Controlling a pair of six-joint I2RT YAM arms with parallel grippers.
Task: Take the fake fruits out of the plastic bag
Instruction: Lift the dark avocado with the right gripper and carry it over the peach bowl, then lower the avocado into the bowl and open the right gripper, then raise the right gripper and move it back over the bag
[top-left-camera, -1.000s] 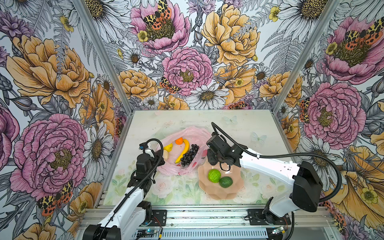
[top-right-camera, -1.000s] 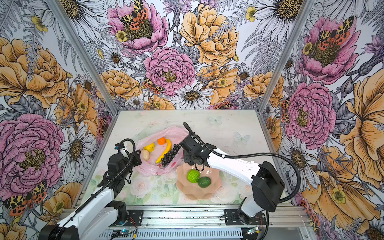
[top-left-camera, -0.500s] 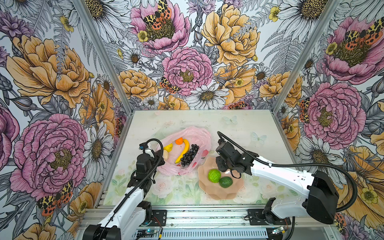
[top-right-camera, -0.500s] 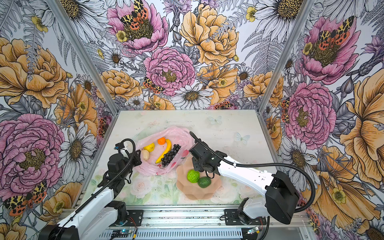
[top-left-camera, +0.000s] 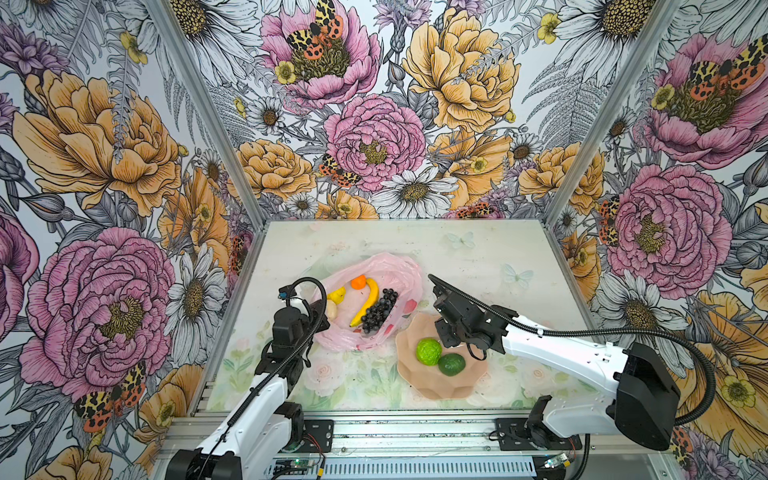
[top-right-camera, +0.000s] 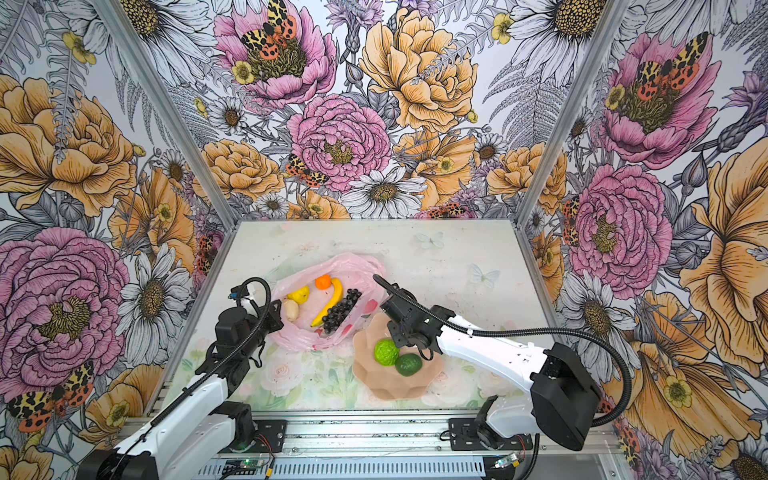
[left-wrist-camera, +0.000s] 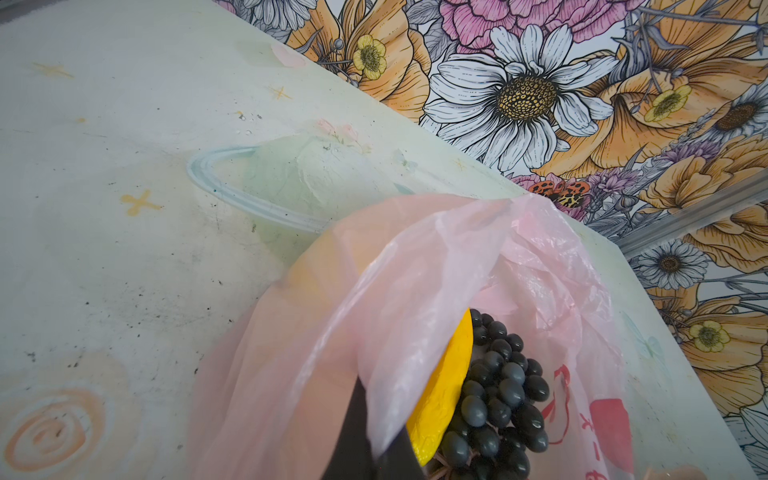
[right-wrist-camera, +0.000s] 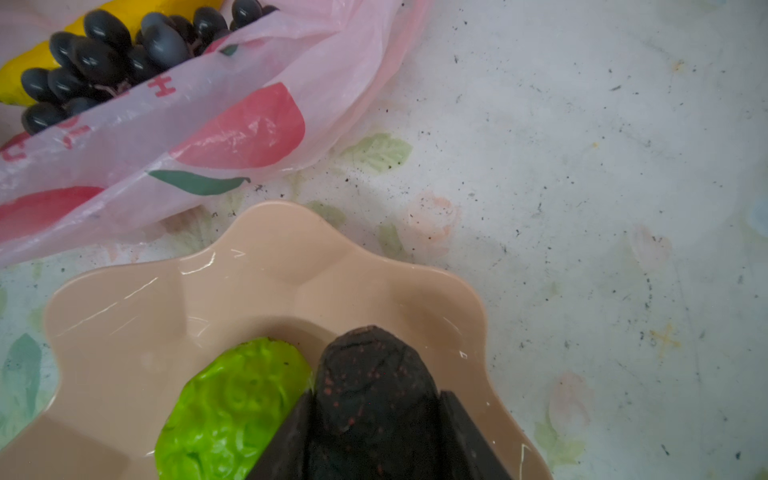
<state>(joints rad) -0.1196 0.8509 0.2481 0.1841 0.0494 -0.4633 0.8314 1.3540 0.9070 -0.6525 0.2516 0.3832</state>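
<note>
My right gripper is directly above the plate's bare far part (right-wrist-camera: 380, 305) with its fingers, so next it will lower beside the lime-green citrus and release the dark red-speckled fruit (right-wrist-camera: 370, 374).
The pink plastic bag (top-left-camera: 390, 270) lies open mid-table. Inside it are a banana (top-left-camera: 368, 301), a dark grape bunch (top-left-camera: 378, 311), an orange (top-left-camera: 358, 281), a lemon (top-left-camera: 336, 294) and a whitish lump (top-left-camera: 331, 309). My left gripper (top-left-camera: 320, 309) is shut on the bag's left rim; the film drapes over its fingers (left-wrist-camera: 361, 436). My right gripper (right-wrist-camera: 376, 399) hangs over the far part of the plate, shut on a dark red-speckled fruit (right-wrist-camera: 370, 374). That fruit is hidden under the gripper in both top views. A lime-green citrus (top-left-camera: 429, 351) and a dark green avocado (top-left-camera: 451, 364) rest on the plate.
The peach scalloped plate (top-left-camera: 440, 386) sits just right of the bag, near the front edge. Flowered walls close the table on three sides. A metal rail with both arm bases runs along the front.
My right gripper has drawn back from the bag's right edge to above the plate, carrying the dark fruit. The left arm and the bag have stayed still.
</note>
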